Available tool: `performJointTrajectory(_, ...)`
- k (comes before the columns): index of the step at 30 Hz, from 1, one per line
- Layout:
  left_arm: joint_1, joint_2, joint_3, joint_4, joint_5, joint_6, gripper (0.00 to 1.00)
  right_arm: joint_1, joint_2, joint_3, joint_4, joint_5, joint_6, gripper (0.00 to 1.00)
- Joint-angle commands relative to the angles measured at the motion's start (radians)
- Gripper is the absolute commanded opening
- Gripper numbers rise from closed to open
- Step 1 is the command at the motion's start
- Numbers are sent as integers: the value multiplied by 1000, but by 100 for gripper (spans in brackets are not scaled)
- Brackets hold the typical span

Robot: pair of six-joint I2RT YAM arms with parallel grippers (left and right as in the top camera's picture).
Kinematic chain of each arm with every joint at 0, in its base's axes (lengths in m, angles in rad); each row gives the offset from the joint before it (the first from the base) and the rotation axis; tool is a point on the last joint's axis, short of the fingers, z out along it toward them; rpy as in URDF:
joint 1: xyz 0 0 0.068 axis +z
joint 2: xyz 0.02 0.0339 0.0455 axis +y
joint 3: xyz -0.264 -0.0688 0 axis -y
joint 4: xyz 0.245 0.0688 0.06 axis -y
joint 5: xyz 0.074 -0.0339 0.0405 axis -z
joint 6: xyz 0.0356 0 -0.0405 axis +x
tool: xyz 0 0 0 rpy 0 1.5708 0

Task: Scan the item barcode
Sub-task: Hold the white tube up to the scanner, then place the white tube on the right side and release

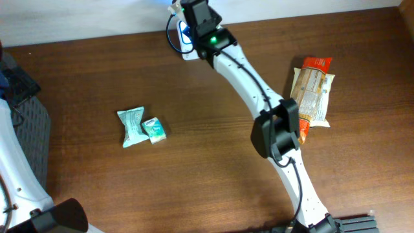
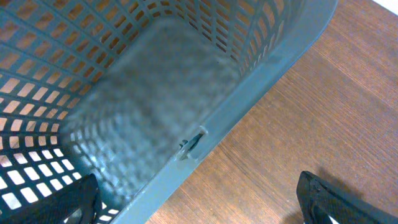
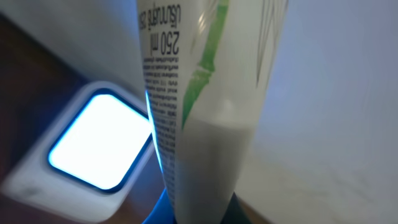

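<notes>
To the right of my right gripper in the overhead view lies empty wood past the snack bag, so next I carry the tube there, lower and release it.
My right gripper (image 3: pixel 202 214) is shut on a white tube (image 3: pixel 205 93) with a green bamboo print and small text. The tube stands up through the middle of the right wrist view, right beside the scanner (image 3: pixel 93 146), whose window glows white with a blue edge. From overhead, the right arm reaches to the table's far edge, where the right gripper (image 1: pixel 194 16) hangs over the scanner (image 1: pixel 187 40). My left gripper (image 2: pixel 199 199) is open, one finger over the grey basket (image 2: pixel 205 134) and the other over bare wood.
Two teal packets (image 1: pixel 132 125) (image 1: pixel 154 129) lie left of centre. A snack bag (image 1: pixel 312 90) lies at the right. The grey mesh basket (image 1: pixel 29 129) stands at the left edge, with the left arm beside it.
</notes>
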Motion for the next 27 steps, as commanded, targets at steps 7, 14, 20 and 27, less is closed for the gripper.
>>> performJointTrajectory(7,2,-4,8,2,-7,-3,99,11,34,-166,150,173,-101,4)
performJointTrajectory(14,2,-4,8,2,-7,-3,99,16,34,-206,214,235,-116,4)
performJointTrajectory(20,2,-4,8,2,-7,-3,99,42,30,-206,215,266,-114,4)
performJointTrajectory(27,2,-4,8,2,-7,-3,99,54,-304,-206,-225,253,315,4)
